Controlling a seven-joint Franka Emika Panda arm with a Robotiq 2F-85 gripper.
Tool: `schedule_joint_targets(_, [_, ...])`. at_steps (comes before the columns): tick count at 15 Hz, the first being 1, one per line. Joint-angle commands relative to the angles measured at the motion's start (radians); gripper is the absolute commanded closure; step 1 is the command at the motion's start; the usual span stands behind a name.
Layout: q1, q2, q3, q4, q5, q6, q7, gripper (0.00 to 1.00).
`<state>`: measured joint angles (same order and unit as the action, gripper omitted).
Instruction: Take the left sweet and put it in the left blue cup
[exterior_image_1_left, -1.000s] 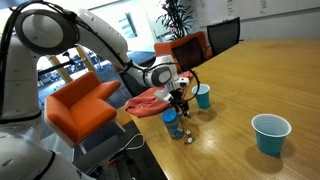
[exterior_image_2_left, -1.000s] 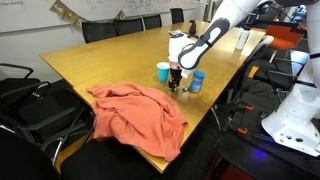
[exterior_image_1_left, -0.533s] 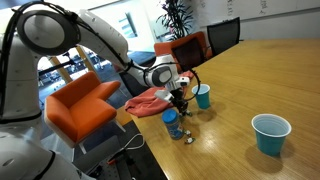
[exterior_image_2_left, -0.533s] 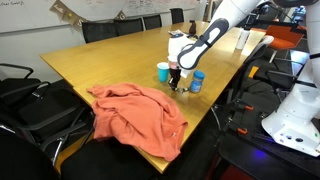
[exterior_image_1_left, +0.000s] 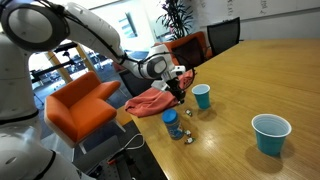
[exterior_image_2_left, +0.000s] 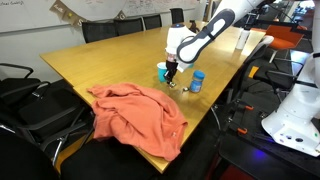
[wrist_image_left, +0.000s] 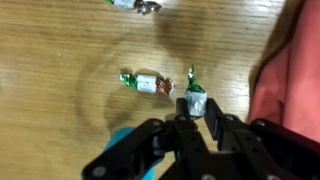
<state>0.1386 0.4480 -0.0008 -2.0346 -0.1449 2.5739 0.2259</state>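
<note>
The rim of the small blue cup is higher than the sweet I am holding, so my gripper will next lift the sweet and then move it over the opening of the small blue cup.
In the wrist view my gripper (wrist_image_left: 198, 109) is shut on a sweet (wrist_image_left: 195, 97) in a green-and-white wrapper, held just off the wooden table. A second wrapped sweet (wrist_image_left: 147, 82) lies on the wood to its left, and a third (wrist_image_left: 135, 4) sits at the top edge. A blue cup rim (wrist_image_left: 124, 136) shows behind my left finger. In both exterior views the gripper (exterior_image_1_left: 181, 87) (exterior_image_2_left: 170, 72) hangs beside a small blue cup (exterior_image_1_left: 201, 96) (exterior_image_2_left: 162, 70), near the table's edge. The held sweet is too small to see in those views.
An orange cloth (exterior_image_2_left: 140, 115) (wrist_image_left: 292, 70) lies over the table edge next to the gripper. A blue bottle-like container (exterior_image_1_left: 171, 122) (exterior_image_2_left: 196, 81) stands close by, with loose sweets (exterior_image_1_left: 187, 135) beside it. A larger blue cup (exterior_image_1_left: 271, 133) stands farther along the table (exterior_image_1_left: 250, 80). An orange chair (exterior_image_1_left: 80, 105) stands off the table.
The jaws have closed on the sweet. The arm has since risen, lifting the sweet off the table.
</note>
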Motion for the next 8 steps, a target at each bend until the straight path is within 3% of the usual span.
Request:
schedule_joint_targets(1, [0.043,-0.146,-0.037,-0.069,-0.016,0.076,0.122,0.94])
schedule_joint_targets(8, [0.076,-0.182,-0.186,-0.003,-0.214,0.157,0.441,0.94])
